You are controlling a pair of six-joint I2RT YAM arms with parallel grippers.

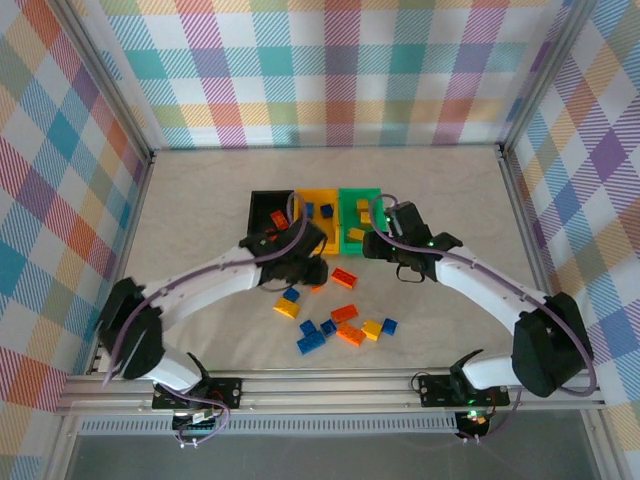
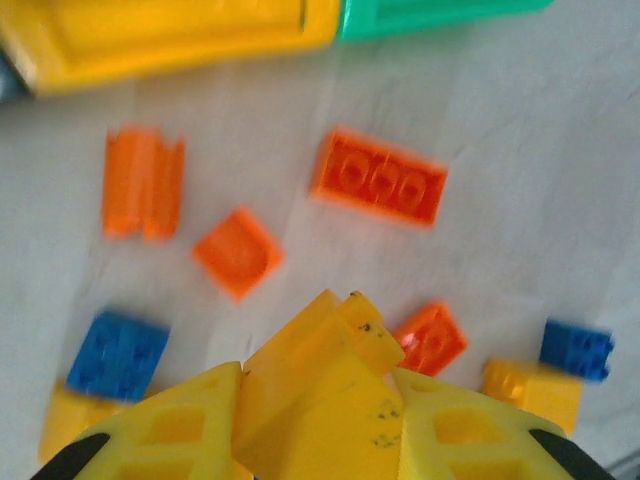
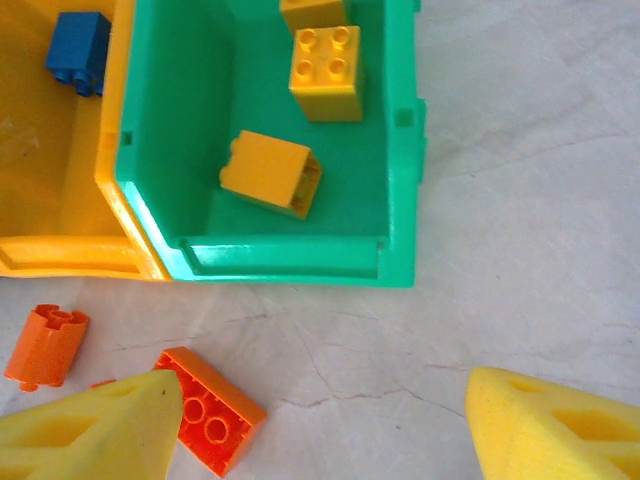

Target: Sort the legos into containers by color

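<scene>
My left gripper should next carry the yellow lego outward and release it over the green bin, which lies outward of that gripper and already has yellow bricks in it.
My left gripper is shut on a yellow lego, lifted over the loose legos just in front of the containers. Below it lie an orange long brick, a ribbed orange piece and a blue brick. My right gripper stands open over bare table in front of the green bin, which holds yellow bricks. An orange brick lies partly under its left finger. The yellow bin holds blue bricks. The black bin holds orange ones.
A scatter of orange, blue and yellow legos lies on the table between the two arms, nearer the bases. The three bins stand side by side at mid table. Metal frame rails and plaid walls bound the workspace.
</scene>
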